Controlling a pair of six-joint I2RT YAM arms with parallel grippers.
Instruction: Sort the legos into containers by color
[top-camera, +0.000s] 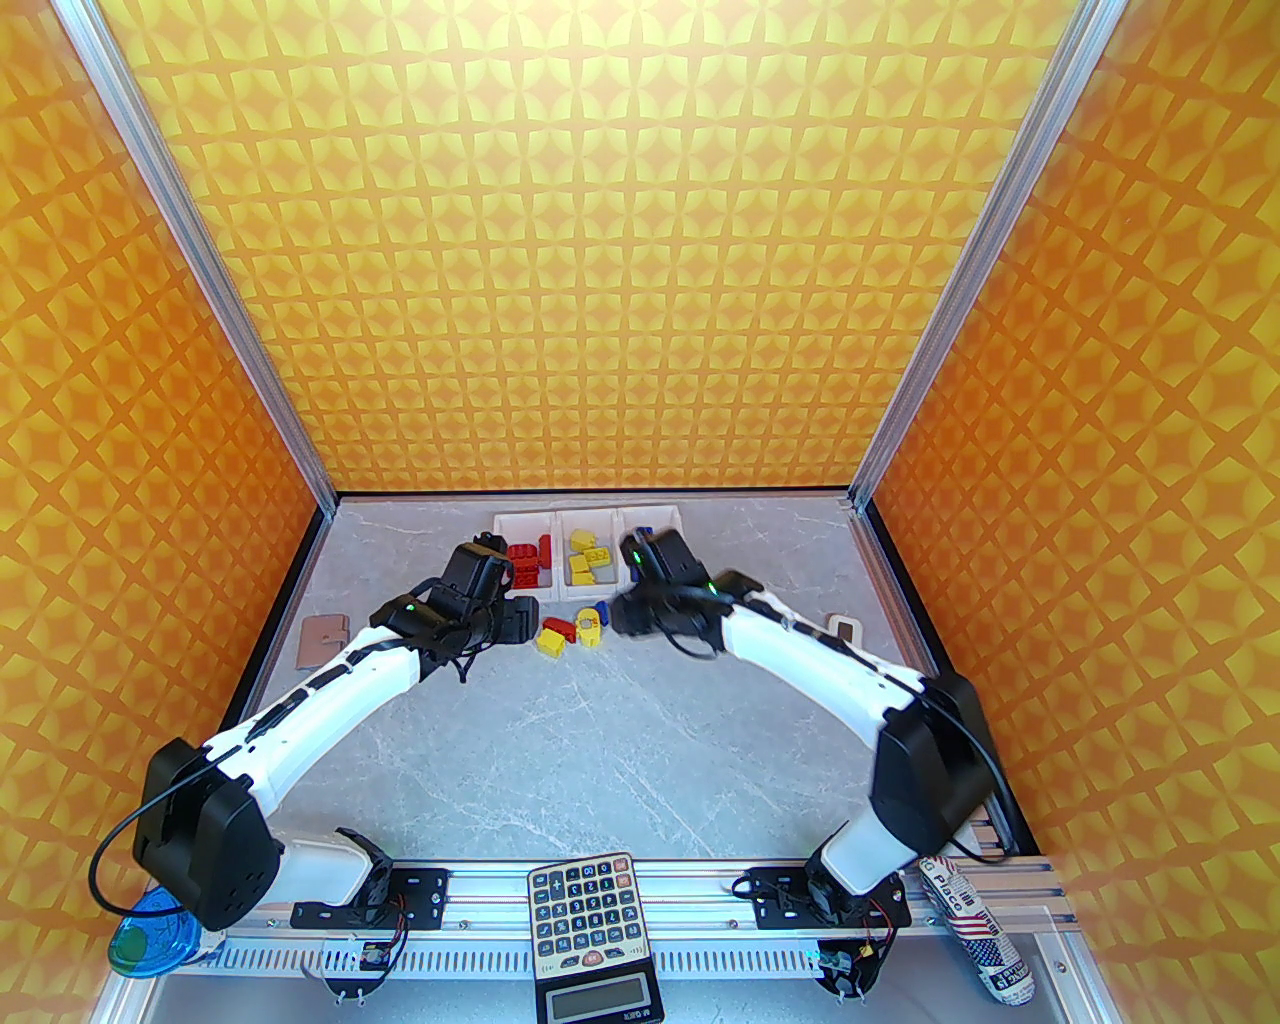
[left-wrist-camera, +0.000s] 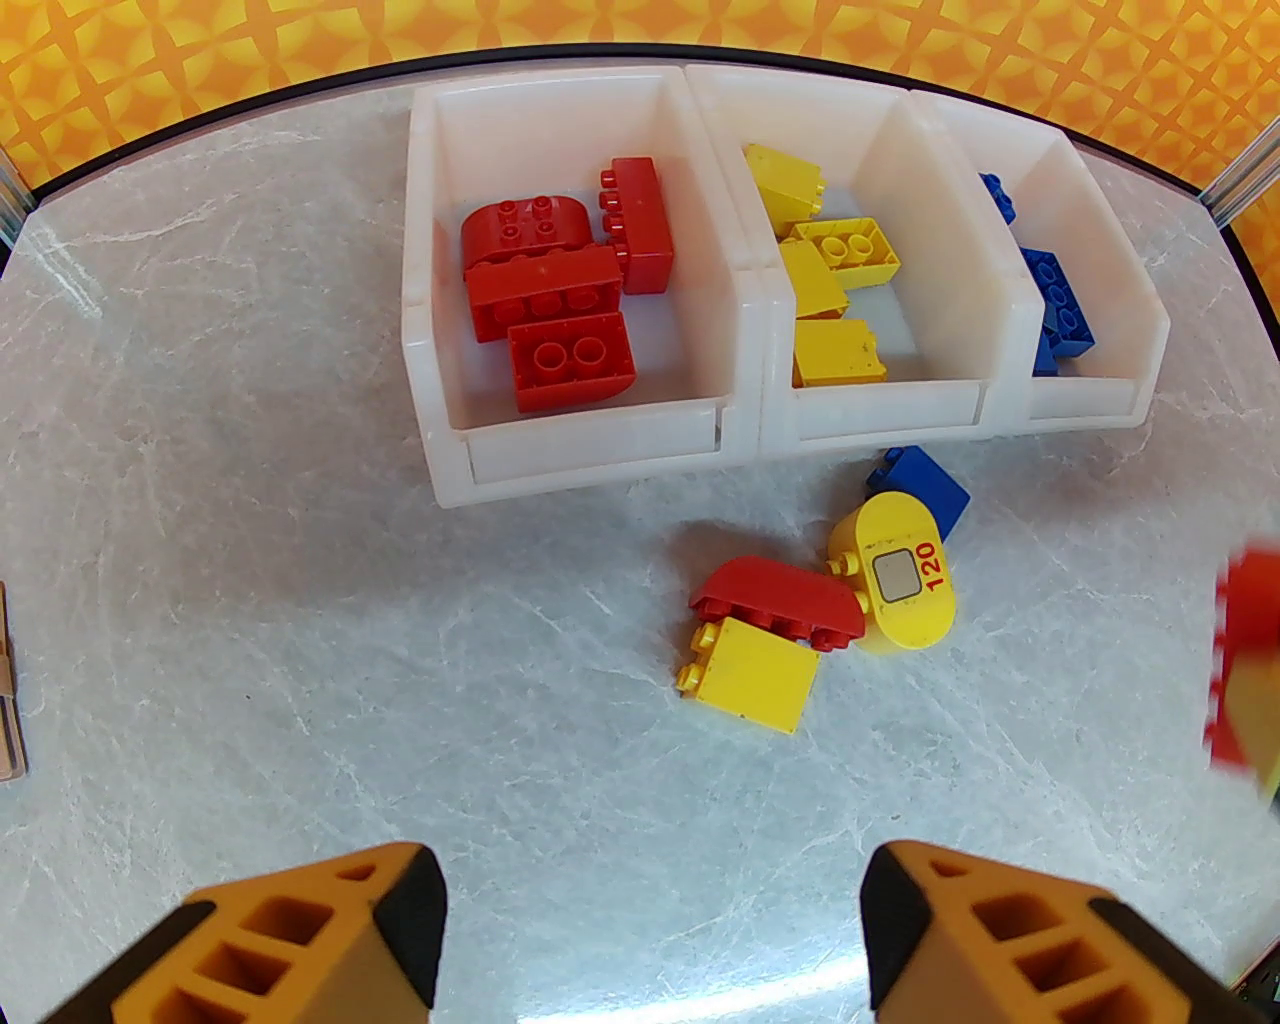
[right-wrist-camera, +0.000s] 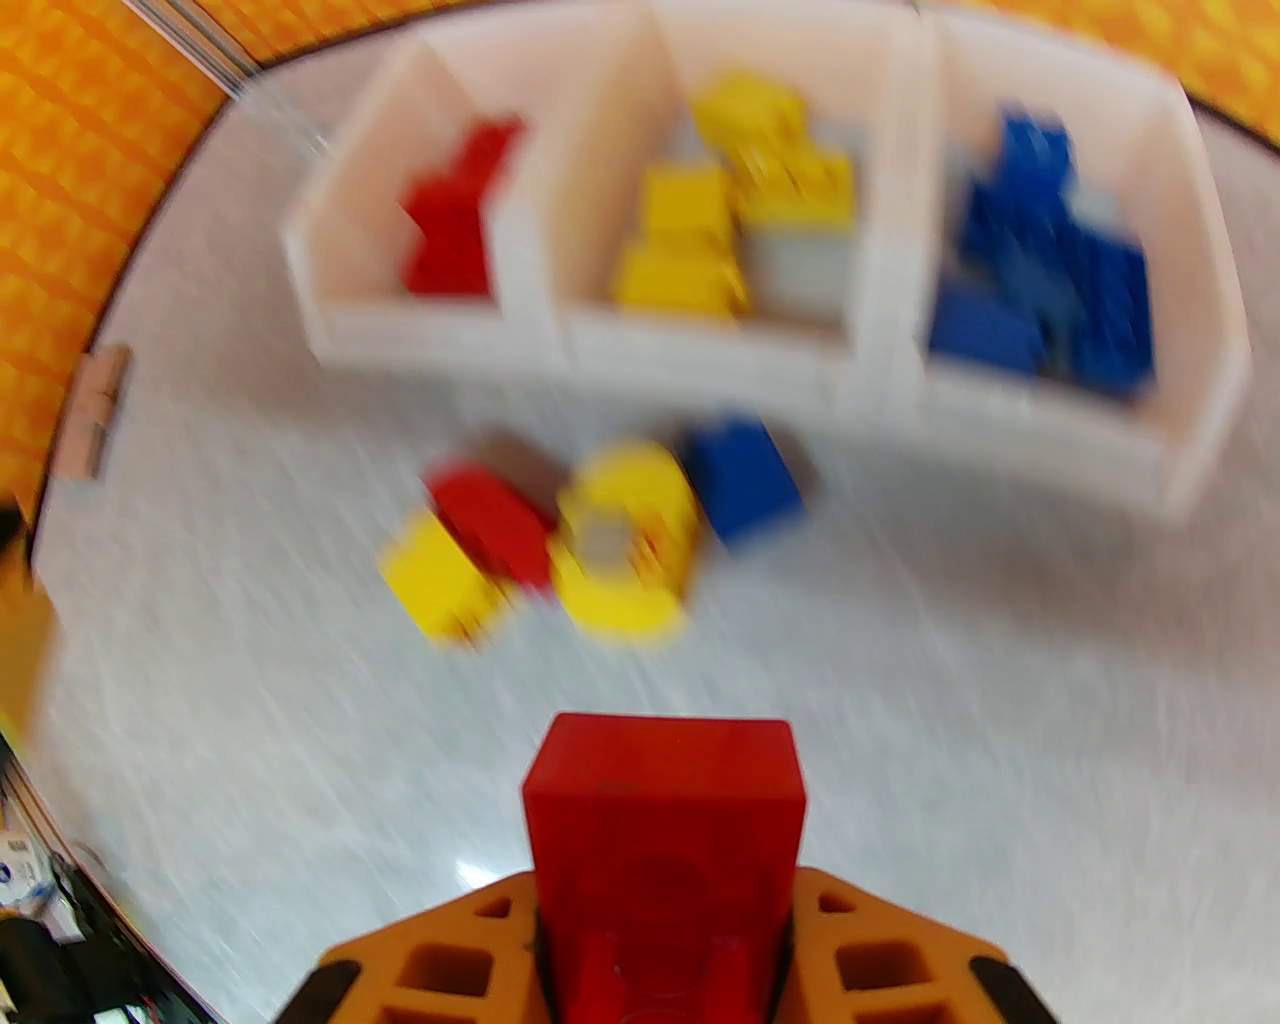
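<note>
I should carry the matching red brick outward with my right gripper, past the yellow legos and over the container of red legos. Then I should release the brick.
The three joined white containers stand at the back of the table. Red legos fill the left one, yellow legos the middle, blue legos the right. Just in front lie a loose blue brick, a rounded yellow piece marked 120, a red brick and a yellow brick. My left gripper hovers open and empty, short of this cluster. Right of the cluster, my right gripper is shut on a red brick; its view is blurred by motion.
A calculator lies on the front rail between the arm bases. A tan flat object sits at the table's left edge and a small white device at the right. A blue round lid and a printed can rest at the front corners.
</note>
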